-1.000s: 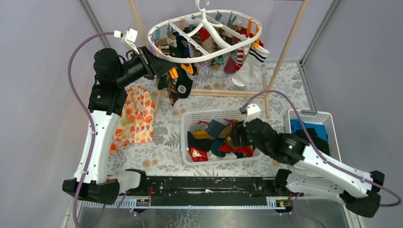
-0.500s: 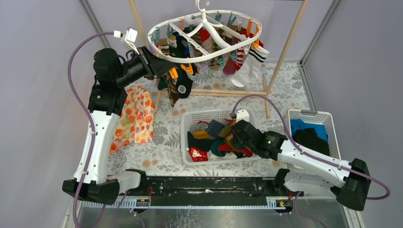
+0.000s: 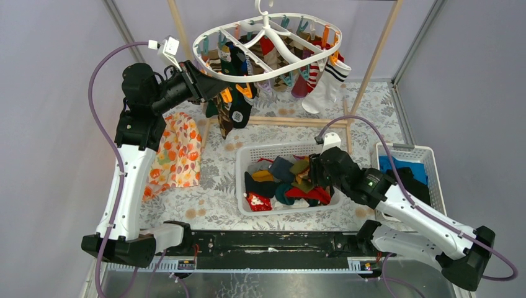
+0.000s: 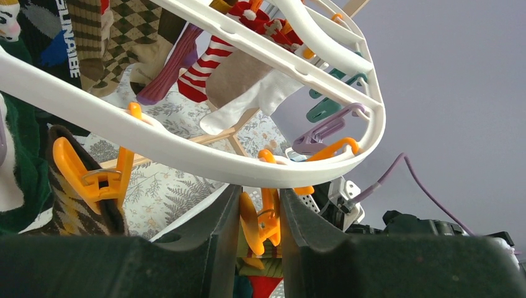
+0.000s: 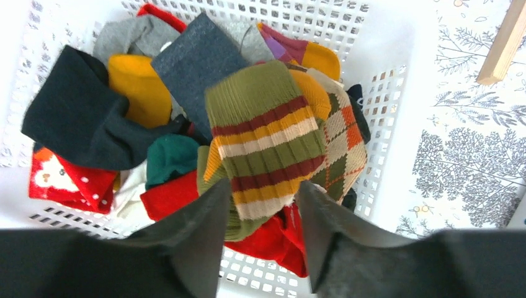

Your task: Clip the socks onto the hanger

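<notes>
I should turn my right gripper next and lower it onto the olive sock's cuff edge point(image 3: 296, 166) point(image 5: 237, 83) beside the dark blue sock.
The white oval hanger point(image 3: 267, 26) hangs at the back with several socks point(image 3: 239, 107) clipped under it. My left gripper point(image 3: 214, 87) is at its left rim point(image 4: 186, 149), shut on a dangling orange clip point(image 4: 260, 220) that fills the gap between the fingers. More socks point(image 3: 282, 186) lie heaped in the white basket point(image 3: 240, 180). My right gripper point(image 3: 315, 171) hovers over that heap, open. The cuff of an olive sock with red and yellow stripes point(image 5: 270, 143) lies between my right gripper's point(image 5: 263, 189) tips, unpinched.
An orange floral cloth point(image 3: 177, 152) lies on the table at the left. A second white basket point(image 3: 434, 162) with blue and black clothes stands at the right. The pale wooden rack point(image 3: 279, 121) stands behind the sock basket, its post point(image 3: 375, 56) rising at the right.
My right arm reached left into the sock heap, then drew back right a little; its jaws narrowed and widened again. The left arm and the hanger have not moved.
</notes>
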